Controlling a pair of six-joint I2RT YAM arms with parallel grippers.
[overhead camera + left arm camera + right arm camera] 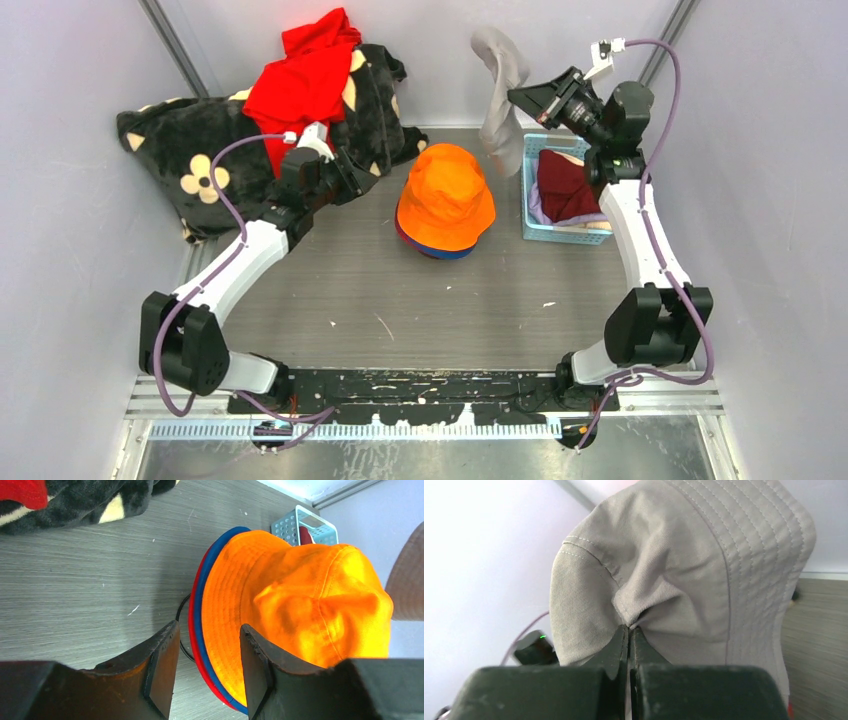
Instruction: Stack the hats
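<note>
My right gripper goes down and back toward the basket's edge by the stack (527, 203) next and releases the fold, since the grey hat (500, 100) still hangs high above the table.
An orange hat (445, 195) (300, 595) sits crown up at the table's middle, on top of a blue hat's brim (200, 590) and a red hat's brim (191, 625). My left gripper (365, 168) (207, 627) is open just left of this stack, with nothing between its fingers. My right gripper (515, 97) (629, 630) is raised at the back right, shut on a fold of a grey hat (500, 100) (684, 565) that hangs from it above the table. A maroon cloth (565, 190) lies in the blue basket (530, 225).
A black blanket with cream flowers (190, 150) (75, 500) is heaped at the back left, with a bright red garment (305, 80) on top. The blue basket (300, 522) stands right of the stack, with pale fabric under the maroon cloth. Walls close in on both sides.
</note>
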